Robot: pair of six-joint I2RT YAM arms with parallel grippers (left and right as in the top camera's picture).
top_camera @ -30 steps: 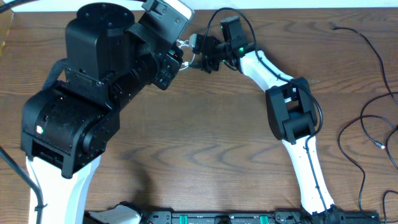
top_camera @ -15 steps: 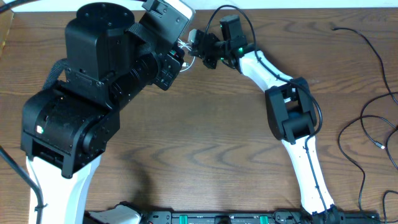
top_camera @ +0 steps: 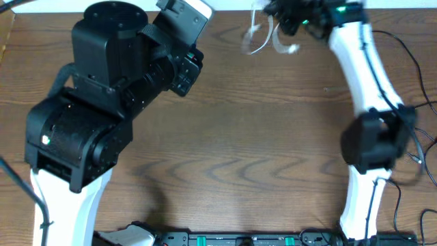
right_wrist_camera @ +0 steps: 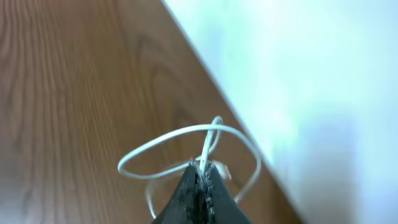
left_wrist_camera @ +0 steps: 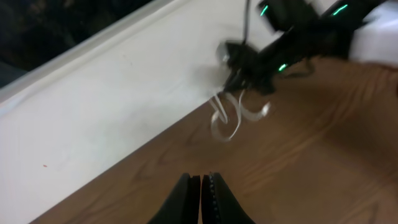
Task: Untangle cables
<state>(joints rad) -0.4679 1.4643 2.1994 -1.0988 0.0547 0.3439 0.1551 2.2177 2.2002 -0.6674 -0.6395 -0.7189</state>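
My right gripper needs to swing to its right in the overhead view and back next, and let go of the white cable (top_camera: pixel 257 37) over the black cables.
A white cable (top_camera: pixel 257 37) hangs in blurred loops at the table's far edge, pinched in my right gripper (top_camera: pixel 274 11), which is shut on it. In the right wrist view the white cable (right_wrist_camera: pixel 186 140) loops out from the shut jaws of the right gripper (right_wrist_camera: pixel 202 165). The left wrist view has the white cable (left_wrist_camera: pixel 227 118) dangling from the right gripper (left_wrist_camera: pixel 239 65), well ahead of my left gripper (left_wrist_camera: pixel 200 180). That gripper is shut with nothing between its fingers. From overhead the left gripper (top_camera: pixel 194 65) sits left of the loops. Black cables (top_camera: pixel 408 51) lie at the far right.
More black cable (top_camera: pixel 396 137) curls along the right edge behind the right arm (top_camera: pixel 372 140). The bulky left arm (top_camera: pixel 102 102) covers the left half of the wooden table (top_camera: pixel 239 157). A white wall (left_wrist_camera: pixel 124 93) borders the table's far edge.
The right gripper has shut on the white cable and swung up and right to the far edge, carrying it away from the left gripper. The left arm has barely moved.
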